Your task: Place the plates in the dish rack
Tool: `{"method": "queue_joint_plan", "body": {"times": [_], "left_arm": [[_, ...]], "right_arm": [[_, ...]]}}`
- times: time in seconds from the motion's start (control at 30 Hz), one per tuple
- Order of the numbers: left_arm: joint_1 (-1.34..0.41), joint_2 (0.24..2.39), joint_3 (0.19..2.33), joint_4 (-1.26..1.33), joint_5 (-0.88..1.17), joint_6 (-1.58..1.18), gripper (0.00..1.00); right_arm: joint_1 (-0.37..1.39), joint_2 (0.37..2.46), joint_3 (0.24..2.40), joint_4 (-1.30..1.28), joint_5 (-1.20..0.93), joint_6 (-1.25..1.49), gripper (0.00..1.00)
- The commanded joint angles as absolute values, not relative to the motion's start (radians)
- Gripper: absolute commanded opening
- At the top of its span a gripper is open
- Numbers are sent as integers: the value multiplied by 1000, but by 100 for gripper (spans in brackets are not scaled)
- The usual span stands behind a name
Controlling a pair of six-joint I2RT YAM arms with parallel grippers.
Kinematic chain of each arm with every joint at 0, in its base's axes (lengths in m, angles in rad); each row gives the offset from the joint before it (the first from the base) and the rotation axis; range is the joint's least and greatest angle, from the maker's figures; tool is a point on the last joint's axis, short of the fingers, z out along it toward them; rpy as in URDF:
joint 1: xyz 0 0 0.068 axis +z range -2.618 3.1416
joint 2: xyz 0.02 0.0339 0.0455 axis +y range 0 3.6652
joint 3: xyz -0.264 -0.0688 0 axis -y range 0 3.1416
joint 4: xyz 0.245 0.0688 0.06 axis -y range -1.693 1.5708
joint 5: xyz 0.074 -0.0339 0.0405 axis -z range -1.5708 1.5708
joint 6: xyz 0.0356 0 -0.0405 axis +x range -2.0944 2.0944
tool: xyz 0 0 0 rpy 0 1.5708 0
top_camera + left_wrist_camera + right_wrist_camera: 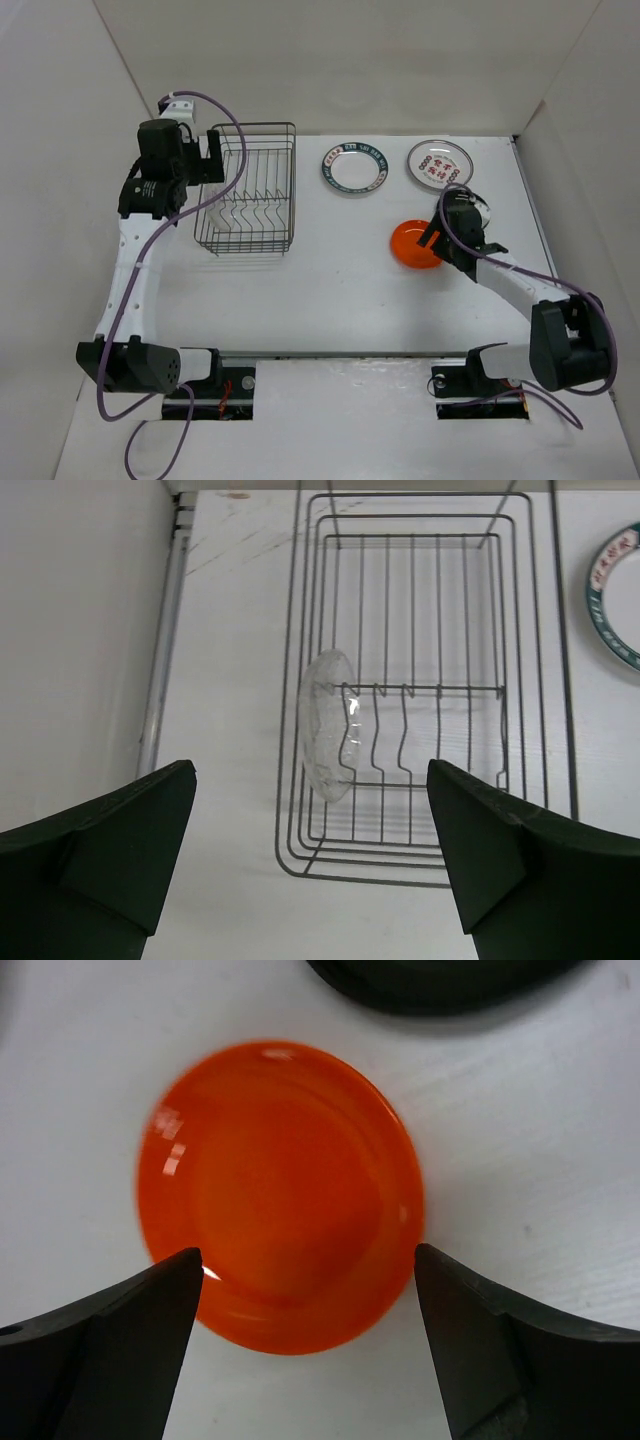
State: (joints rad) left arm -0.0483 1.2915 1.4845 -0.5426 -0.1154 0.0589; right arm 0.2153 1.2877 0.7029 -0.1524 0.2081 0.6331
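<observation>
I will next move my right gripper down and to the right in its wrist view, to the orange plate's rim (440,258) (405,1255) below, because the plate is wider than the fingers.
The dark wire dish rack (245,249) stands at the back left and fills the left wrist view (354,878). A clear plate (330,725) stands on edge in its prongs at one end. My left gripper (207,160) is open and empty, hovering over the rack's left end (310,765). My right gripper (432,240) is open just above the flat orange plate (412,244), with its fingers on either side of the plate's near part (307,1250). The orange plate (280,1190) lies on the table. The black plate's edge (440,980) shows just beyond it.
A white plate with a dark blue-green patterned rim (353,168) and a white plate with red marks (439,163) lie flat at the back, right of the rack. White walls enclose the table on the left, back and right.
</observation>
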Motion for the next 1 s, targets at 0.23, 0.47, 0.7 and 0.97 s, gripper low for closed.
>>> {"method": "queue_joint_plan", "body": {"times": [0.23, 0.47, 0.7, 0.97], "left_arm": [[-49, 1223, 1502, -528, 179, 141, 100], [-49, 1223, 1502, -528, 209, 141, 100], [-49, 1242, 1545, -538, 209, 141, 100], [-49, 1272, 1566, -548, 209, 141, 100]], "right_arm": [[112, 1328, 650, -60, 143, 712, 90], [91, 1417, 715, -81, 71, 657, 86], [72, 1465, 762, -127, 52, 637, 79], [72, 1483, 781, -160, 52, 627, 76]]}}
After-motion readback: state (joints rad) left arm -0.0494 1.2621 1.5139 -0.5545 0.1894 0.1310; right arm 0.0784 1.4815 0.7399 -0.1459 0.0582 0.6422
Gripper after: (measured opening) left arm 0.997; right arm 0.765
